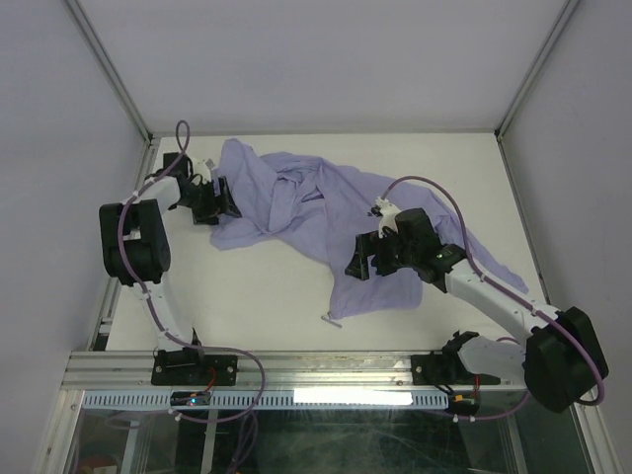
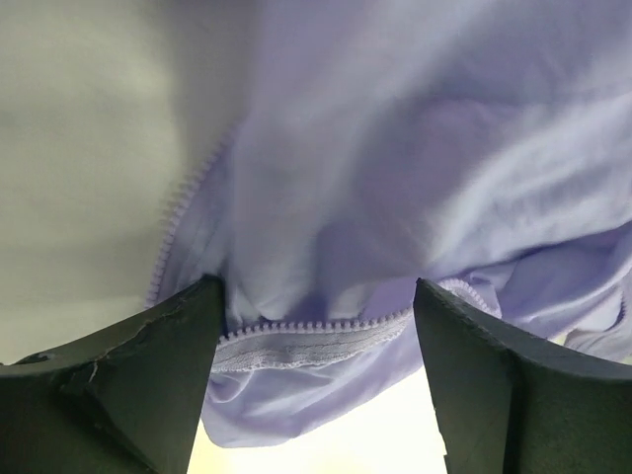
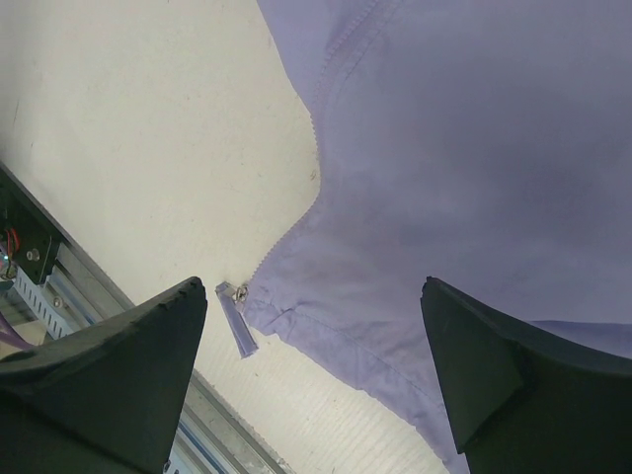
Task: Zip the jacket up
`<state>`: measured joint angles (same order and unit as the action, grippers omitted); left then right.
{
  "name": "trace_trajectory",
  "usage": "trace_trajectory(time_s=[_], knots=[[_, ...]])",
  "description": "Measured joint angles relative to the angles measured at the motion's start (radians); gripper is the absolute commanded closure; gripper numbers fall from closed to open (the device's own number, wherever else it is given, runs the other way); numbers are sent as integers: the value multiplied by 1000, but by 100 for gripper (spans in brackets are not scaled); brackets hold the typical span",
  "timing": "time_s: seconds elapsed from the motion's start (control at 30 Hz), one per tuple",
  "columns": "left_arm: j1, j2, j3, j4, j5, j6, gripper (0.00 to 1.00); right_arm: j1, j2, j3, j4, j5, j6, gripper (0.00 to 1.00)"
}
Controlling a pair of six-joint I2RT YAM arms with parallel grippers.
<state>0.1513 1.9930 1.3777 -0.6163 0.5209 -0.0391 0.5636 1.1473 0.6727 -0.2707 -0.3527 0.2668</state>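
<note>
I should move my left gripper back and to the right in the top view and turn its fingers astride the zipper's teeth, because the jacket's toothed edge (image 1: 235, 233) (image 2: 316, 336) lies crosswise between them.
The lavender jacket (image 1: 326, 212) lies crumpled and unzipped across the middle of the white table. My left gripper (image 1: 219, 202) is open at the jacket's left corner; in the left wrist view a zipper-toothed edge (image 2: 316, 326) runs between its fingers, which stand apart from it. My right gripper (image 1: 363, 265) is open above the jacket's lower front panel (image 3: 474, 168). The zipper slider with its flat pull tab (image 3: 235, 316) lies at the bottom corner of that panel, near the table's front edge; it also shows in the top view (image 1: 332, 318).
The metal rail (image 1: 316, 367) runs along the table's near edge, close to the pull tab. White enclosure walls and frame posts (image 1: 109, 79) bound the table at left, back and right. One sleeve (image 1: 489, 259) trails under the right arm.
</note>
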Motion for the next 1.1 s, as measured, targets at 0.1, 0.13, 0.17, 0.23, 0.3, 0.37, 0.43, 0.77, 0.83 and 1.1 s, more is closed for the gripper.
trace_trajectory(time_s=[0.1, 0.13, 0.17, 0.23, 0.3, 0.37, 0.43, 0.77, 0.83, 1.1], knots=[[-89, -70, -80, -3, -59, -21, 24, 0, 2, 0, 5, -4, -6, 7], [-118, -93, -108, -8, -80, -30, 24, 0, 2, 0, 6, -5, -8, 7], [-144, -114, -131, -14, -103, -39, 24, 0, 2, 0, 6, -5, -8, 7], [-198, -154, -172, -33, -139, -60, 24, 0, 2, 0, 8, -6, -11, 7], [-243, -199, -203, -58, -170, -79, 24, 0, 2, 0, 9, -9, -13, 7], [-286, -243, -222, -81, -202, -93, 24, 0, 1, -6, 18, -13, -15, 7], [-324, -279, -227, -101, -230, -103, 26, 0, -3, -18, 22, -16, -15, 7], [-414, -297, -255, -151, -319, -134, 93, 0, -60, -50, 23, -21, -14, 7], [-421, -297, -238, -182, -343, -147, 100, 0, -68, -50, 23, -17, -14, 7], [-487, -310, 297, -494, -553, -390, 100, 0, -77, -50, 4, 105, 3, 7]])
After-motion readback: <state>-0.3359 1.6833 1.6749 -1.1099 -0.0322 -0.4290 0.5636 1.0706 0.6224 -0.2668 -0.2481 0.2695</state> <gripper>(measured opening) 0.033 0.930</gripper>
